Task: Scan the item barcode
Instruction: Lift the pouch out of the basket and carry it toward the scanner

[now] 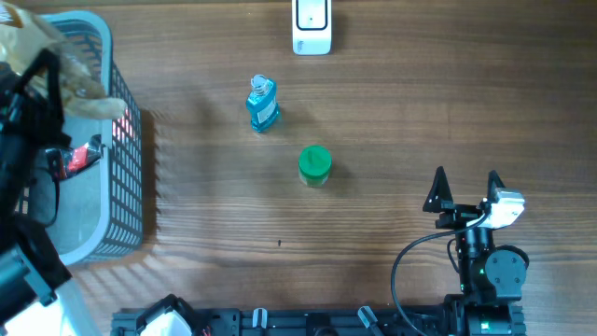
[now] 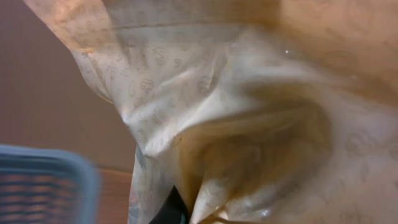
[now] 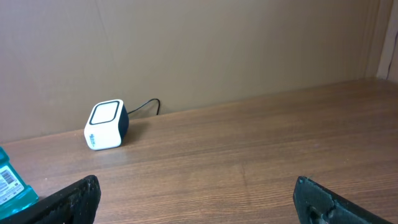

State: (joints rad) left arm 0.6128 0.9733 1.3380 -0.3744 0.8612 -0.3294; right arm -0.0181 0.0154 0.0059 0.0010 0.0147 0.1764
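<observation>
The left gripper moves to the right in the overhead view and down next. It then releases the packet (image 1: 37, 42) on the tabletop (image 1: 272, 213) beside the jar, since that spot is empty.
A crinkled tan plastic packet (image 2: 236, 118) fills the left wrist view, pressed against one black finger (image 2: 169, 210) at the bottom edge. From overhead, my left gripper (image 1: 48, 67) is shut on this packet (image 1: 37, 42) and holds it above the basket at the far left. The white barcode scanner (image 1: 312, 28) stands at the table's back edge and shows in the right wrist view too, as a scanner (image 3: 106, 124) with its cable. My right gripper (image 1: 465, 187) rests open at the front right, and nothing lies between its fingers (image 3: 87, 193).
A grey-blue plastic basket (image 1: 131, 159) at the left holds a red-and-black item (image 1: 84, 157). A blue bottle (image 1: 262, 105) and a green-lidded jar (image 1: 314, 165) stand mid-table. The bottle's edge (image 3: 9, 183) shows at the left of the right wrist view.
</observation>
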